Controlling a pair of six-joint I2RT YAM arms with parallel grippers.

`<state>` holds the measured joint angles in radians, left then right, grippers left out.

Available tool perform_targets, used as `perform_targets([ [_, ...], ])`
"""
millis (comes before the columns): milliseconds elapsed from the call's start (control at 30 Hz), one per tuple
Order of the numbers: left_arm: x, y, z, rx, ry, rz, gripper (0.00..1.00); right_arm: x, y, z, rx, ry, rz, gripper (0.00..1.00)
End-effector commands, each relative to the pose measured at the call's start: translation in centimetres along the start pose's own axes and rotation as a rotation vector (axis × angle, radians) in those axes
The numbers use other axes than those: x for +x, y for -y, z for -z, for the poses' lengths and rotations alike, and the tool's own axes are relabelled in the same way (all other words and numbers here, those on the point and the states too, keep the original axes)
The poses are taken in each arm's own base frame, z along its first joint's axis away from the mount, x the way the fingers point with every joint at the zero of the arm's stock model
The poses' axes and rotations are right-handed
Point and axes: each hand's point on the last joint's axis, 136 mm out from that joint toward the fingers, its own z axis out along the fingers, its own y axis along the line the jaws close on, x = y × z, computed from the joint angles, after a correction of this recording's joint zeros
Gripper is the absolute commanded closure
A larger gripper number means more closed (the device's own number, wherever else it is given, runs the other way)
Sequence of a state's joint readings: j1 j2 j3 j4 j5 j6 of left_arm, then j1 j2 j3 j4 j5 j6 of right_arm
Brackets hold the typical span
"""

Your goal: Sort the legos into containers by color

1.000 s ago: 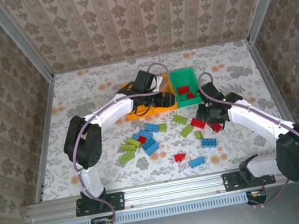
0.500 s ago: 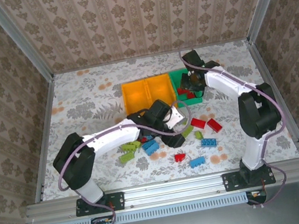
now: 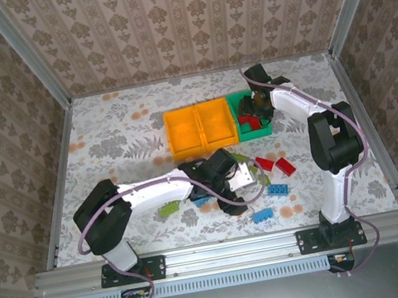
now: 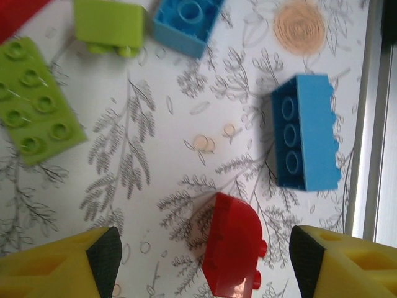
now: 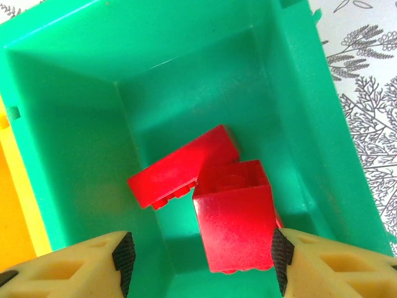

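I need to lower my left gripper, then close across the studded side of the red rounded lego [image 4: 234,251], still below its open fingers.
My left gripper [image 4: 205,257] is open and low over the table, its fingers still above a red rounded lego [image 4: 234,251] without touching it. Around it lie a blue lego [image 4: 305,139], another blue one [image 4: 186,22] and two lime green ones [image 4: 37,102]. From above, the left gripper [image 3: 231,195] is among the loose legos. My right gripper [image 5: 201,254] is open inside the green container [image 5: 74,124], where a square red lego [image 5: 236,214] leans against a long red lego [image 5: 180,167]. The right gripper [image 3: 252,112] sits over that green container [image 3: 254,135].
Two orange containers [image 3: 185,132] stand in a row left of the green one. Loose red legos [image 3: 264,162], blue legos [image 3: 278,189] and lime green ones are scattered at the table's front middle. Patterned walls close in the table.
The left arm swung from the orange containers down to the loose legos and is now above the red rounded one. The right arm went from the table to the green container and opened.
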<state>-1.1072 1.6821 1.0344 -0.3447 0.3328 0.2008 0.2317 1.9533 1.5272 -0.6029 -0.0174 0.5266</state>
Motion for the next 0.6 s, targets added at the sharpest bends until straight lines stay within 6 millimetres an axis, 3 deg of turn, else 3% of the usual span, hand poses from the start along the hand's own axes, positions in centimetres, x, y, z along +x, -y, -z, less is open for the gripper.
perform_targets([
  [0, 1.2, 1.2, 0.1, 0.024, -0.031, -0.098, 0.26, 0.5, -0.5, 1.5, -0.037, -0.012, -0.007, 0.34],
  [300, 2.6, 2.1, -1.8, 0.039, -0.108, -0.119, 0.34, 1.0, -0.4, 5.9, -0.091, 0.065, -0.036, 0.25],
  [567, 3.4, 2.6, -2.6, 0.067, -0.139, -0.115, 0.37, 3.4, 3.7, 7.3, 0.001, 0.055, -0.044, 0.21],
])
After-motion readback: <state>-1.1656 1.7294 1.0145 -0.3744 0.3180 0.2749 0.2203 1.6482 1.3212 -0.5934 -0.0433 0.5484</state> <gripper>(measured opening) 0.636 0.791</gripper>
